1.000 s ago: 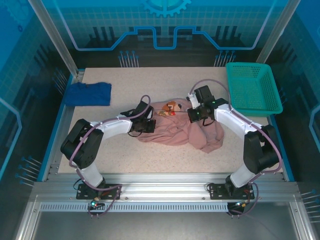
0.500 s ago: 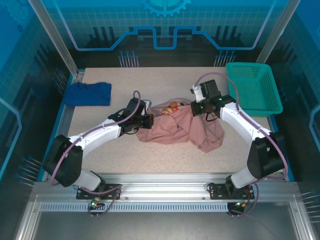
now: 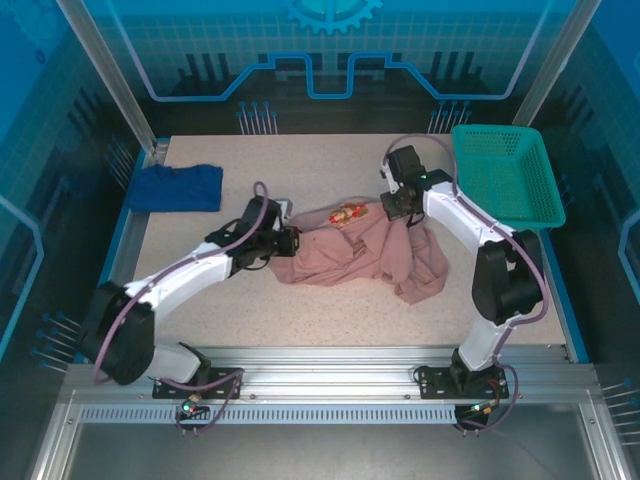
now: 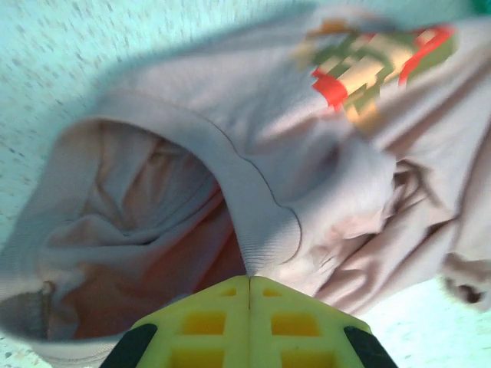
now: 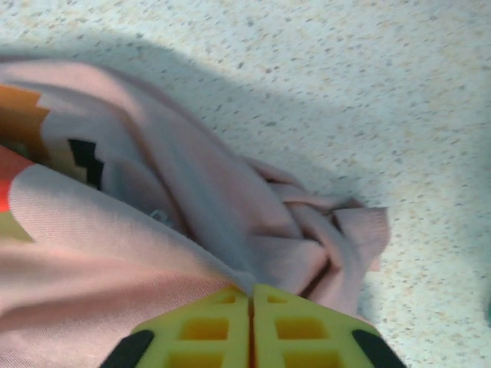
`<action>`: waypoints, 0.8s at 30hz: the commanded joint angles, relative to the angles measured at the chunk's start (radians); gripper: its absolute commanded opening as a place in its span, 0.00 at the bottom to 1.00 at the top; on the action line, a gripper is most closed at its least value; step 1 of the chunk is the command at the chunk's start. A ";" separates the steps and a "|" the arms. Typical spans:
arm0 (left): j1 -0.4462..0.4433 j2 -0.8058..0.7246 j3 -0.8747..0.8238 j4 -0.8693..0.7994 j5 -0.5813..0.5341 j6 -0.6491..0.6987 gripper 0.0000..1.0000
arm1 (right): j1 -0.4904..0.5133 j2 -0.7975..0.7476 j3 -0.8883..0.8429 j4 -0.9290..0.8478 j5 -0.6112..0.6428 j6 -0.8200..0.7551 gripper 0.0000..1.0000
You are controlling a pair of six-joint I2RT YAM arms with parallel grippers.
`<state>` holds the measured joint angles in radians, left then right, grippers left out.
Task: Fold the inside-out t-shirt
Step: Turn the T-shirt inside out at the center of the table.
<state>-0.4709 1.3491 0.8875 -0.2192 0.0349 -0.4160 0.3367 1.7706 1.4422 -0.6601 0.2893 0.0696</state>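
Observation:
My left gripper lifts the ribbed hem next, then lowers it toward the bunched fabric beside the orange-red print and releases it, because folds crowd there.
The t-shirt (image 3: 360, 255), dusty pink with an orange-red print (image 3: 347, 213), lies bunched in the middle of the table. My left gripper (image 3: 287, 243) is at its left edge, shut on a ribbed hem of the t-shirt (image 4: 253, 222); the yellow fingers (image 4: 203, 322) meet with fabric pinched between them. My right gripper (image 3: 397, 210) is at the shirt's far right edge, shut on a fold of the t-shirt (image 5: 192, 230), whose crumpled sleeve (image 5: 337, 230) lies just beyond the fingers (image 5: 295, 326).
A dark blue cloth (image 3: 178, 187) lies at the far left of the table. A teal basket (image 3: 505, 175) stands at the far right. Speckled tabletop (image 3: 300, 310) is bare in front of the shirt. Blue walls ring the table.
The left gripper rose, and the right one moved toward the far side of the table. The print now lies more folded over between them, with less of it showing.

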 commanded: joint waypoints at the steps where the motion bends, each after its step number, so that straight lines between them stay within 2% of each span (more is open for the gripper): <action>1: 0.033 -0.093 -0.011 0.035 0.065 -0.057 0.00 | 0.002 0.016 0.076 -0.047 0.076 -0.023 0.19; 5: 0.047 -0.107 -0.005 0.029 0.082 -0.062 0.00 | 0.040 -0.036 0.032 -0.023 0.065 -0.045 0.37; 7: 0.049 -0.104 -0.002 0.027 0.083 -0.062 0.00 | 0.077 -0.123 -0.069 0.044 0.044 -0.053 0.41; 10: 0.051 -0.098 0.007 0.021 0.086 -0.058 0.00 | 0.154 -0.259 -0.261 0.169 -0.070 -0.075 0.46; 12: 0.057 -0.094 0.013 0.017 0.091 -0.059 0.00 | 0.186 -0.291 -0.342 0.191 -0.141 -0.060 0.47; 15: 0.060 -0.096 0.017 0.012 0.094 -0.053 0.00 | 0.222 -0.281 -0.403 0.205 -0.158 -0.044 0.50; 21: 0.060 -0.097 0.029 -0.001 0.085 -0.043 0.00 | 0.232 -0.183 -0.405 0.255 -0.200 -0.032 0.53; 23: 0.060 -0.099 0.026 -0.004 0.077 -0.046 0.00 | 0.230 -0.150 -0.395 0.266 -0.187 -0.030 0.49; 24: 0.061 -0.099 0.024 -0.005 0.073 -0.047 0.00 | 0.226 -0.133 -0.384 0.263 -0.174 -0.029 0.44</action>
<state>-0.4194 1.2446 0.8875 -0.2058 0.1032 -0.4660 0.5583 1.5955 1.0355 -0.4347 0.1242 0.0292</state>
